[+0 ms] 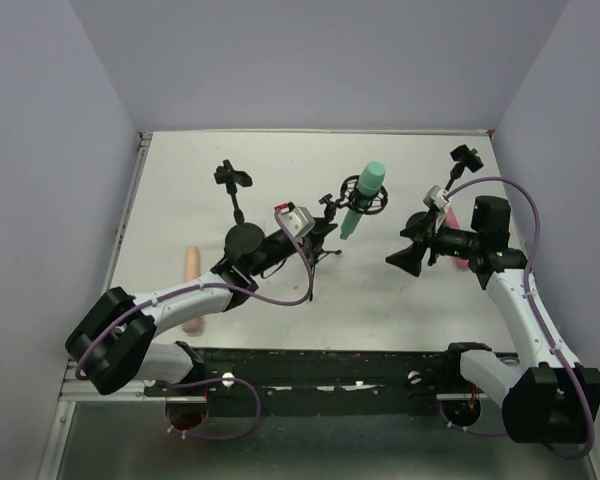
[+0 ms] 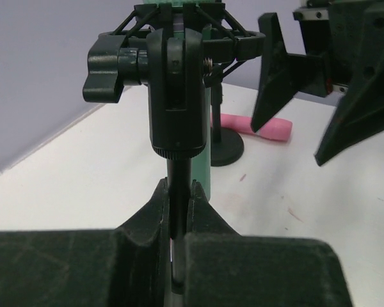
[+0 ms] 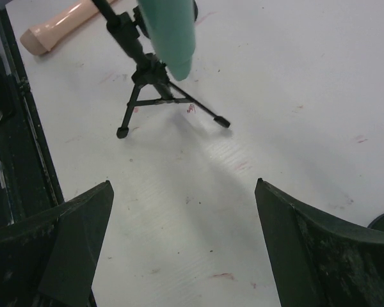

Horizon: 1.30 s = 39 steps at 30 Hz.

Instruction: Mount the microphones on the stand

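Observation:
I will next carry the stand outward with my left gripper onto the empty table by the back wall and then open it, since the green microphone sits in the stand's mount.
The mint green microphone [image 1: 364, 196] sits tilted in the black shock mount of a small tripod stand [image 1: 327, 232] at mid-table. My left gripper [image 1: 318, 238] is shut on that stand's thin pole [image 2: 178, 171], just below the mount's joint [image 2: 175, 96]; the green body [image 2: 207, 167] shows behind it. My right gripper [image 1: 400, 245] is open and empty, hovering right of the tripod [image 3: 155, 96], with the green microphone [image 3: 169, 32] ahead of it. The beige-peach microphone [image 1: 191, 286] lies on the table at left. The pink microphone [image 2: 256, 127] lies at right, mostly hidden in the top view.
A round-based stand [image 1: 243, 237] with an empty clip [image 1: 230, 177] stands left of the tripod. Another stand with an empty clip [image 1: 466, 156] rises at the back right; its round base [image 2: 227, 148] is beside the pink microphone. Walls close the table on three sides.

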{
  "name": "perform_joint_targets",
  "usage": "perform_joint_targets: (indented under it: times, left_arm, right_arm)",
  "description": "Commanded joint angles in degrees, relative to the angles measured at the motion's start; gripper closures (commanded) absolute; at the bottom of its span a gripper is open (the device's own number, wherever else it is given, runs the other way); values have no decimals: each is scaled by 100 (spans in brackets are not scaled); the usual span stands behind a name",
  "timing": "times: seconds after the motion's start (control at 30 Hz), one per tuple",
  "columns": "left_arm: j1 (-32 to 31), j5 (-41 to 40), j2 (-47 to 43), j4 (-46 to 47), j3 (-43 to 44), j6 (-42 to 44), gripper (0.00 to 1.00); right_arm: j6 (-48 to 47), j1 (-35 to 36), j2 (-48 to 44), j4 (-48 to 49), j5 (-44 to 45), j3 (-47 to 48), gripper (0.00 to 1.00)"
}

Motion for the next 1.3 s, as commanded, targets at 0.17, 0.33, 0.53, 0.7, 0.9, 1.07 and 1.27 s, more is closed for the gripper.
perform_joint_targets:
  times: [0.17, 0.33, 0.53, 0.7, 0.9, 1.07, 1.27]
  left_arm:
    - [1066, 1094, 1727, 834, 2472, -578, 100]
    - [1366, 1183, 2940, 773, 3984, -685, 100]
    - [1463, 990, 4171, 580, 5391, -746, 100]
    - [1603, 1024, 4822, 281, 6244, -974, 100]
    - [1647, 1112, 4982, 298, 6149, -966, 100]
    - [1647, 1130, 4929, 465, 5807, -905, 100]
    - [1639, 1104, 4841, 465, 5499, -887, 100]
  right_arm:
    - [-74, -13, 30, -127, 31, 30, 0]
    - [-83, -4, 65, -135, -48, 39, 0]
    - [-109, 31, 109, -188, -31, 56, 0]
    - [-153, 101, 170, -214, 31, 74, 0]
    - [-180, 145, 214, -258, 48, 100, 0]
    - [-189, 145, 232, -267, 66, 100, 0]
    - [-197, 145, 214, -258, 101, 92, 0]
